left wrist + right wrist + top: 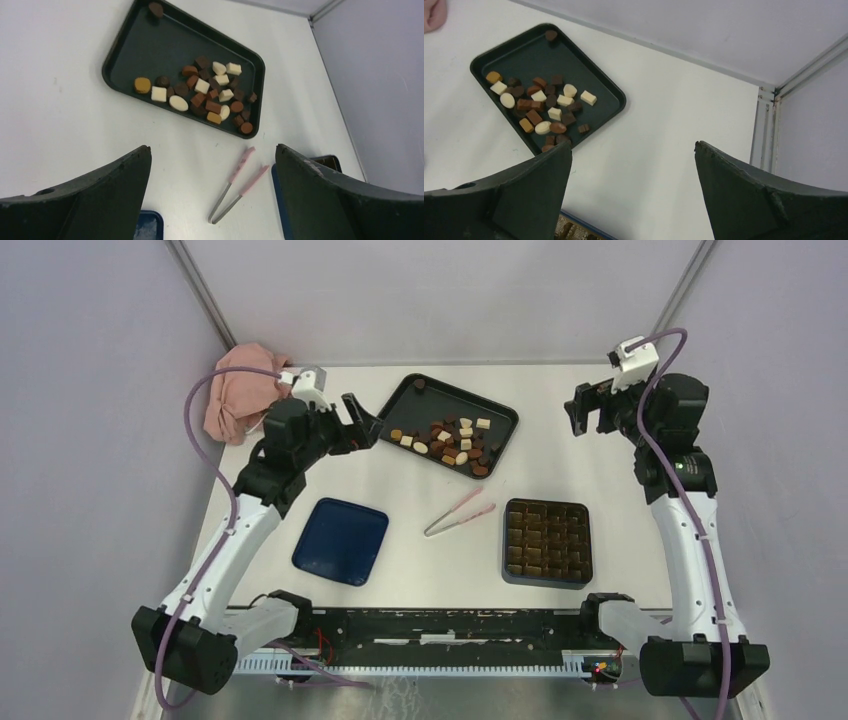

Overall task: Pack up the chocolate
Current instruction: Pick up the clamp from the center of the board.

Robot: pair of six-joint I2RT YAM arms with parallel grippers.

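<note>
My left gripper will next move down and back onto the tongs' tray-side pink arm [460,505] [233,176], because that is below it and to its right in the top view.
The chocolate [450,440] is a heap of dark brown, tan and cream pieces on a dark tray [415,408] at the table's back middle. One dark piece [419,384] lies apart in the tray's far corner. My left gripper [365,423] hovers just left of the tray, open and empty. In the left wrist view the gripper [212,147] looks down at the chocolate [205,95] and at pink tongs [237,185]. My right gripper [585,412] hangs right of the tray, open and empty. In the right wrist view the gripper [633,145] is above bare table, with the chocolate [541,105] at the left.
A dark blue box with a brown grid insert [546,541] sits at the front right, and its blue lid [341,540] lies at the front left. The pink tongs [459,512] lie between them. A pink cloth [240,390] is bunched at the back left corner.
</note>
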